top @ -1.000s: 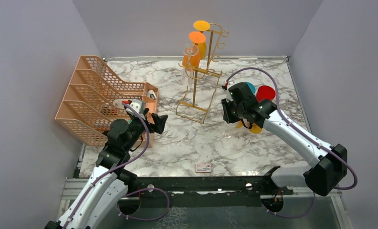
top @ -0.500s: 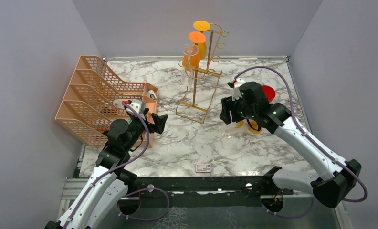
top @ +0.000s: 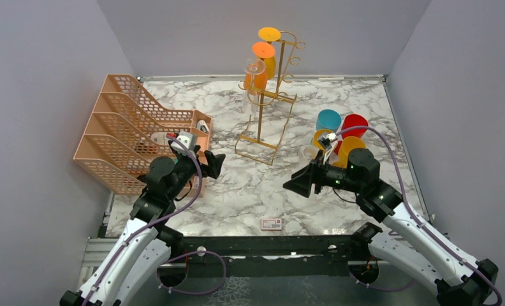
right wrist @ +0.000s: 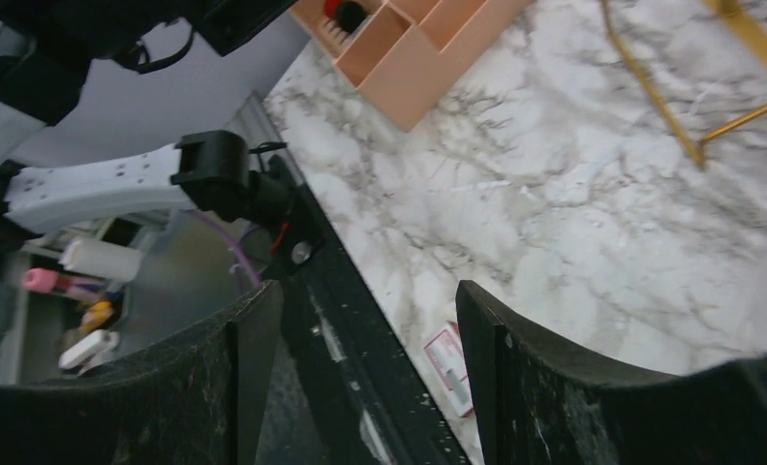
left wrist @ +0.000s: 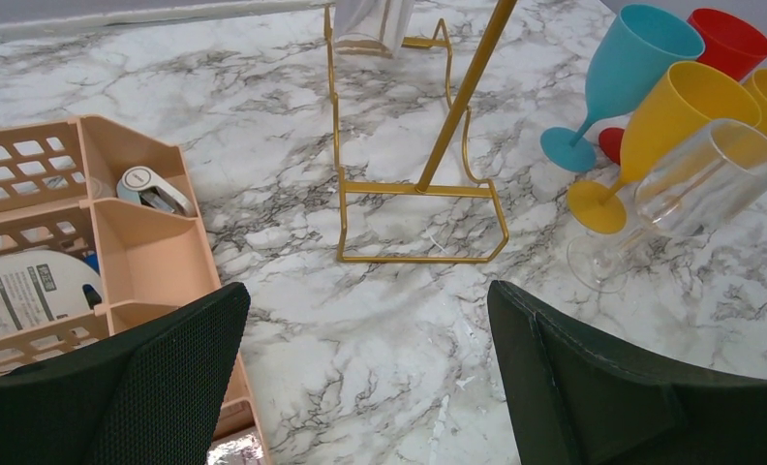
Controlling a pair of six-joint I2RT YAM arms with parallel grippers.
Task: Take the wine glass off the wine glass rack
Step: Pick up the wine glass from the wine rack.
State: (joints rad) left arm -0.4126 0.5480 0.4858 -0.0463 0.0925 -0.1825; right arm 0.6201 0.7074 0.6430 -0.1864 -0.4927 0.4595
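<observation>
The left gripper will rise and move outward to the clear glass's foot (top: 254, 65) and close on the foot's edge, because the glass hangs upside down with its foot on top.
The gold wire wine glass rack (top: 266, 121) stands at the back middle of the marble table. Three wine glasses hang upside down on it: a yellow one (top: 269, 34), an orange one (top: 263, 50) and a clear one (top: 255, 67). My left gripper (top: 213, 164) is open and empty, left of the rack's base, beside the peach tray. My right gripper (top: 299, 185) is open and empty, in front and to the right of the rack, pointing left. The left wrist view shows the rack's base frame (left wrist: 414, 223) and the hanging clear glass's bowl (left wrist: 370, 19).
A peach mesh tray organiser (top: 129, 127) stands at the left. Teal (top: 328, 119), red (top: 354, 122), yellow (top: 351, 146) and clear (left wrist: 699, 184) glasses stand on the table at the right. A small label card (top: 271, 223) lies near the front edge.
My right arm has drawn back from the glasses on the table toward the near edge and turned its gripper left, uncovering those glasses. The left arm has hardly moved.
</observation>
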